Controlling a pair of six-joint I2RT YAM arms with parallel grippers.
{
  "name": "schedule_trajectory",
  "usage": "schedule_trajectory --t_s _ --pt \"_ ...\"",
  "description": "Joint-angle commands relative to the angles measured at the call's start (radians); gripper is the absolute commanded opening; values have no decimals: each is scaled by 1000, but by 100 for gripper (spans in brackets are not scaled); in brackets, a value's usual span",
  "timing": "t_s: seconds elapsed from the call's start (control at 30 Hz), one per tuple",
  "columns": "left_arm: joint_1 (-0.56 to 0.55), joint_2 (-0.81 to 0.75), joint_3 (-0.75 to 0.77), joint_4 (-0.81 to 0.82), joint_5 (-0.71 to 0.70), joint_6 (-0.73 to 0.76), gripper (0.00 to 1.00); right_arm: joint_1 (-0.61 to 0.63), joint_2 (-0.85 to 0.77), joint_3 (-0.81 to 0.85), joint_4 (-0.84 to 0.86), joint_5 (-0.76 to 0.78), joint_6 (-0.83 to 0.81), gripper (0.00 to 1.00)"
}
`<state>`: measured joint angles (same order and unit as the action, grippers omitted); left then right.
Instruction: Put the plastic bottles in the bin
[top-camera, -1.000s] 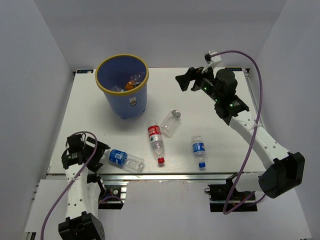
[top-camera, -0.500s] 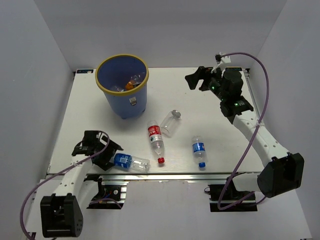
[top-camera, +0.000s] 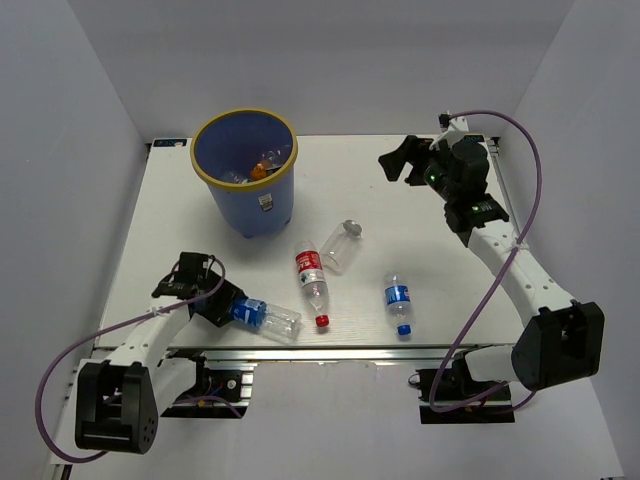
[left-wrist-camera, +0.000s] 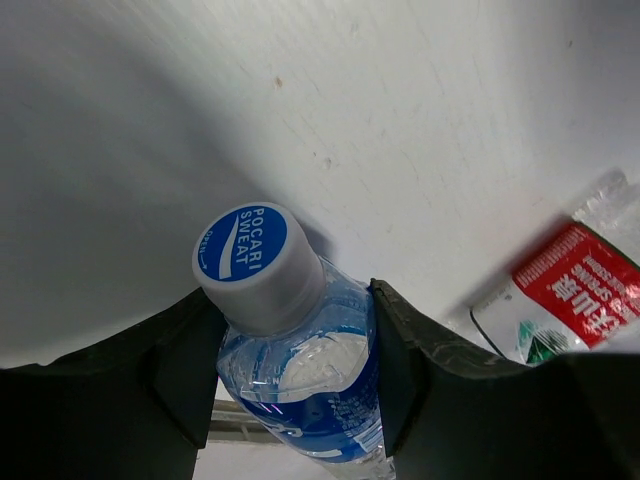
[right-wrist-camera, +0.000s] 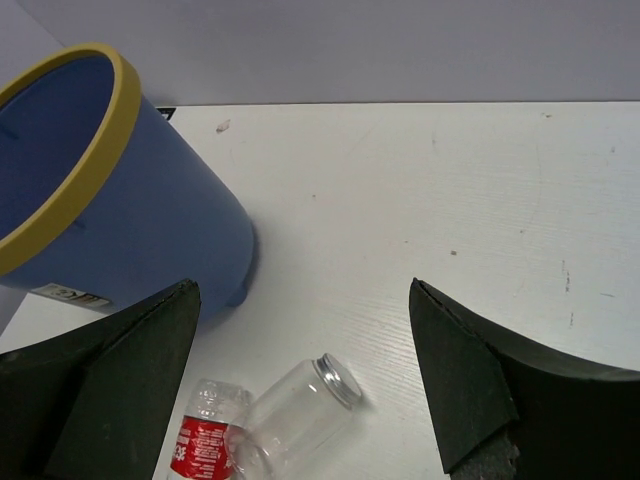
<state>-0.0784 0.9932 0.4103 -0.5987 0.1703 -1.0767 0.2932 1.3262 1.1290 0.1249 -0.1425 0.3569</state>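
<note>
My left gripper should next move up and outward, as the bin's yellow rim is high, then dip the blue-labelled bottle into the bin's opening (top-camera: 232, 152) and release it.
The blue bin (top-camera: 262, 205) with a yellow rim stands at the back left, with an orange bottle (top-camera: 260, 170) and other bottles inside. My left gripper (top-camera: 224, 305) lies low at the table's front left. It is shut on a blue-labelled bottle (top-camera: 262, 314) just below its grey cap (left-wrist-camera: 255, 265), and both pads (left-wrist-camera: 400, 370) press its sides. A red-labelled bottle (top-camera: 312, 282), a clear silver-capped bottle (top-camera: 340, 246) and another blue-labelled bottle (top-camera: 398, 300) lie mid-table. My right gripper (top-camera: 396, 160) hangs open and empty at the back right, above the table.
The front table edge and its metal rail (top-camera: 330, 352) run just below the held bottle. In the right wrist view the bin (right-wrist-camera: 110, 220) is at left, and the clear bottle (right-wrist-camera: 300, 410) and the red-labelled bottle (right-wrist-camera: 205, 440) lie below the gripper (right-wrist-camera: 300, 300).
My left arm dropped down and forward to the blue-labelled bottle and its jaws closed round it, nudging it slightly right. The right arm drew back to the right, still open.
</note>
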Motion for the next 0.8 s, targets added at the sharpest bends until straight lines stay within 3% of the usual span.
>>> schedule_trajectory --t_s 0.0,0.03,0.13,0.3,0.4,0.53,0.67,0.77 --pt "-1 15 109 -36 -92 56 7 -19 -22 -17 9 -9 -9 89" --pt "-1 15 151 -50 -106 75 0 -23 -36 -23 -2 -3 -19 89" --pt "-3 -2 350 -73 -129 164 0 -48 -67 -55 -2 3 -41 89" --pt "-24 -42 625 -10 -42 299 0 -81 -104 -83 -14 -17 -111 89" --pt "-24 -27 797 31 -47 308 0 -92 -113 -83 -22 -20 -142 89" --pt "-24 96 1010 51 -254 342 0 -92 -107 -81 -16 -41 -153 89" --pt "-24 350 1291 13 -521 339 0 -92 -101 -70 -56 -147 -237 89" --pt "-24 488 1398 4 -574 354 0 -91 -114 -90 -56 -132 -259 89"
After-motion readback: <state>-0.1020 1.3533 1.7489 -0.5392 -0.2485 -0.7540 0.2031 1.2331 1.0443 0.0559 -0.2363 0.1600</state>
